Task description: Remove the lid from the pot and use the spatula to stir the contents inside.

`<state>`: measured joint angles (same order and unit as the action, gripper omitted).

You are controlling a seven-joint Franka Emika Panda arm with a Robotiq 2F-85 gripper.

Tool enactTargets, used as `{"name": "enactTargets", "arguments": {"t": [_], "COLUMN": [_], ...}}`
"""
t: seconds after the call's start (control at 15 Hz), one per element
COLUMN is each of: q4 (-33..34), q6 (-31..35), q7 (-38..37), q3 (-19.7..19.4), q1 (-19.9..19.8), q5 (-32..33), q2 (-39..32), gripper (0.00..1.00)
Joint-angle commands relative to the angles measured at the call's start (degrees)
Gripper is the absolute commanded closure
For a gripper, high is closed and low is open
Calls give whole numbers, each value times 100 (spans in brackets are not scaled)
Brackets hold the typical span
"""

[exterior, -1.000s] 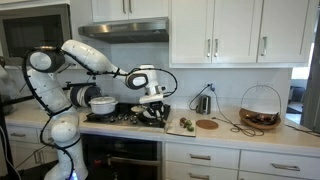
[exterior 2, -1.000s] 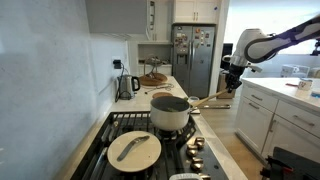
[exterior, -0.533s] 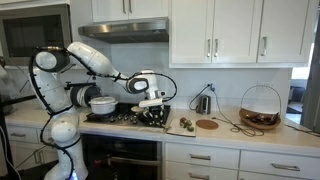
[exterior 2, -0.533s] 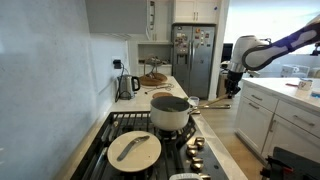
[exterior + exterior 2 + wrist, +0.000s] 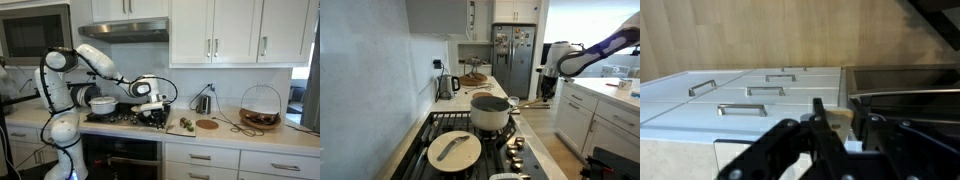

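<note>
My gripper is past the counter's front edge beside the stove, so it needs to move the spatula outward over the counter [image 5: 180, 129] next and release the handle.
The small white pot [image 5: 490, 113] with a dark inside stands open on the stove and also shows in an exterior view [image 5: 102, 104]. A round cream lid [image 5: 453, 149] lies flat on the front burner beside it. My gripper [image 5: 548, 94] is shut on the handle of a wooden spatula [image 5: 525, 102], whose blade points toward the pot's rim from off the stove's edge. In an exterior view my gripper [image 5: 152, 107] hangs low over the stove's right end. In the wrist view the fingers [image 5: 840, 120] clamp the pale wooden spatula [image 5: 838, 114].
A kettle [image 5: 447, 86] and a wooden board stand on the counter beyond the stove. A fridge [image 5: 515, 60] is at the far end. A wire basket [image 5: 260, 108] and a round board [image 5: 206, 124] sit on the counter. White drawers [image 5: 750, 95], wooden floor and a dark oven show in the wrist view.
My gripper has moved lower and closer to the pot with the spatula in it. The pot and the lid have not moved.
</note>
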<state>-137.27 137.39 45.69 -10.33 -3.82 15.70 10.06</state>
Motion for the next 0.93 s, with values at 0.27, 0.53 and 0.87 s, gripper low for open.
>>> {"name": "enactTargets", "arguments": {"t": [0.27,0.53,0.87], "q4": [819,1264,1525], "q6": [-79,-351,-593], "q7": [-196,-12,-53], "q3": [61,191,481], "q1": [-158,-117,-96], "q5": [-184,-360,-336], "q2": [-805,-1325,-1743], "gripper": [92,92,92]}}
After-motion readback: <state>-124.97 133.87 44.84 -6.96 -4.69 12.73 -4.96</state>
